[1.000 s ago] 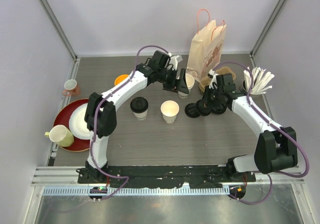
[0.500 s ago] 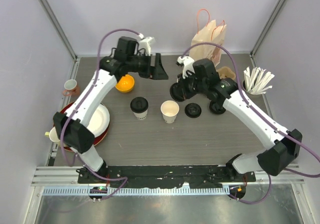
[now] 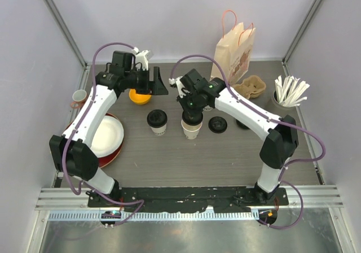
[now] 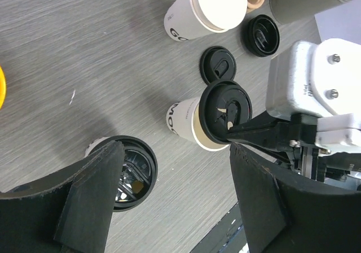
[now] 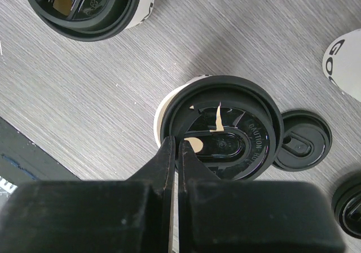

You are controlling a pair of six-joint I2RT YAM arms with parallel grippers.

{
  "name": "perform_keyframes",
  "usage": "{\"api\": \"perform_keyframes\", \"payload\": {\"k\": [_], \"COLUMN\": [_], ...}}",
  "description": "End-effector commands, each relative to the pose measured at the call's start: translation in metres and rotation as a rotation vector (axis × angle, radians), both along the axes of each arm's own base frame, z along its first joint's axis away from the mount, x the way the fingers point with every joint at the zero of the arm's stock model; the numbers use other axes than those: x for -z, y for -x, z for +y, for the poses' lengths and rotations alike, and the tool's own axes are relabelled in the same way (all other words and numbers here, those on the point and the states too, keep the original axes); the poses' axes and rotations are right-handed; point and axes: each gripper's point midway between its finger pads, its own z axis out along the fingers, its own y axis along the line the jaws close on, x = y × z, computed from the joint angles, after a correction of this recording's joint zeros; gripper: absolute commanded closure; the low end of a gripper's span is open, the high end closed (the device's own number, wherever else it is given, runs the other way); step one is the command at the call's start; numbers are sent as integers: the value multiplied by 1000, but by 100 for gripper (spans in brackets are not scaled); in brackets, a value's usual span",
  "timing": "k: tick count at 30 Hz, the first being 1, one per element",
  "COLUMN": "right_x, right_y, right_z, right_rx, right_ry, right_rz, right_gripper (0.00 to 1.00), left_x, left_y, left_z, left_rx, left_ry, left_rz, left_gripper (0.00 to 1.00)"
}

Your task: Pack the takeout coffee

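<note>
The lid should go onto the second cup's rim, which is below it and shows past the lid's edge. Next I should lower my right gripper slightly back and release the lid.
One takeout coffee cup stands mid-table, white with its black lid on; the left wrist view shows it too. To its right stands a second white cup. My right gripper is shut on the rim of a black lid, holding it over that cup's mouth. The lid sits slightly off-centre, so the cup's rim shows at the left. My left gripper hangs open and empty at the back left, well above the table, with both cups below it.
A loose black lid lies right of the cups, with another beyond it. A third open cup stands behind. A paper bag, brown cup carrier and stirrers are at back right. An orange bowl, pink cup and plates are left.
My right arm swung left from the bag, carrying the black lid to above the open cup. My left arm drew back from the third cup to the back left, still open.
</note>
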Motion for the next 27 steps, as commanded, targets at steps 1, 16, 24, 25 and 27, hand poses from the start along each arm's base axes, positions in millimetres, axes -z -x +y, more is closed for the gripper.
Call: {"api": "perform_keyframes", "payload": {"k": [1, 16, 24, 25, 27], "right_x": [-21, 7, 14, 14, 13], "right_y": [0, 9, 14, 15, 15], "right_z": [4, 17, 14, 14, 12], "right_rx": [-21, -64, -63, -60, -56], "right_ry": [-2, 16, 37, 33, 35], "right_rz": [-25, 65, 79, 78, 73], "right_gripper": [99, 99, 99, 99, 99], "left_x": [-21, -20, -18, -18, -19], "left_y": [5, 5, 4, 3, 3], "left_z": [7, 4, 2, 2, 2], "left_rx": [9, 14, 17, 15, 15], "left_ry": [7, 17, 27, 28, 31], "left_rz": [-84, -74, -63, -64, -65], "left_gripper": [20, 20, 20, 20, 20]}}
